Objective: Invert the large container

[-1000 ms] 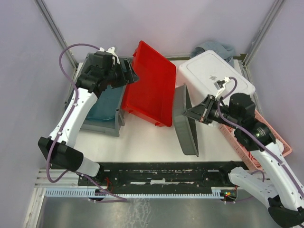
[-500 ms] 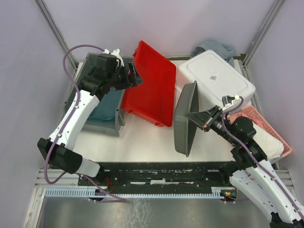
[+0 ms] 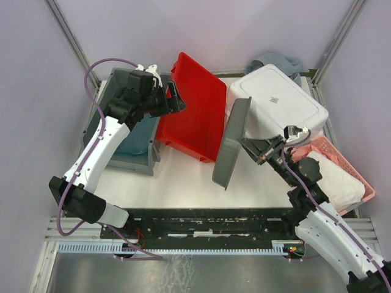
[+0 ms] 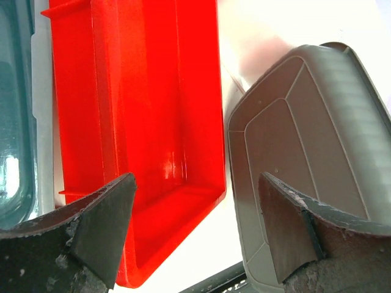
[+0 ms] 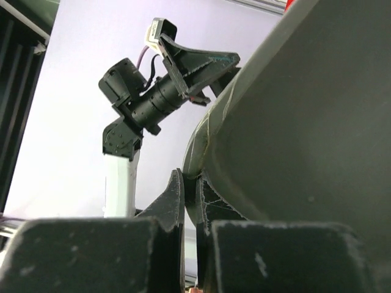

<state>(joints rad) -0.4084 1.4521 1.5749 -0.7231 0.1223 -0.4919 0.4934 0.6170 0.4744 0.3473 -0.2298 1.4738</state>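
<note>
The grey container (image 3: 229, 143) still stands on its edge. Next, my right gripper draws its rim back and down toward the table, then releases it.
The large grey container (image 3: 229, 143) stands on its edge in the middle of the table, tilted, its hollow side facing right. My right gripper (image 3: 249, 146) is shut on its rim; in the right wrist view the fingers (image 5: 190, 189) pinch the rim of the grey wall (image 5: 305, 122). My left gripper (image 3: 174, 97) is open and empty, above the near left part of the red bin (image 3: 192, 113). In the left wrist view its gripper (image 4: 197, 189) spans the red bin (image 4: 146, 110) and the grey container's outer bottom (image 4: 299, 140).
A white tub (image 3: 275, 97) lies upside down at the back right. A pink basket (image 3: 351, 174) with white cloth is at the right edge. A grey bin with a teal inside (image 3: 125, 137) is at the left. A blue-grey cloth (image 3: 275, 62) lies at the back.
My right gripper turned almost in place and swung the near end of the grey container left. My left gripper shifted slightly right over the red bin.
</note>
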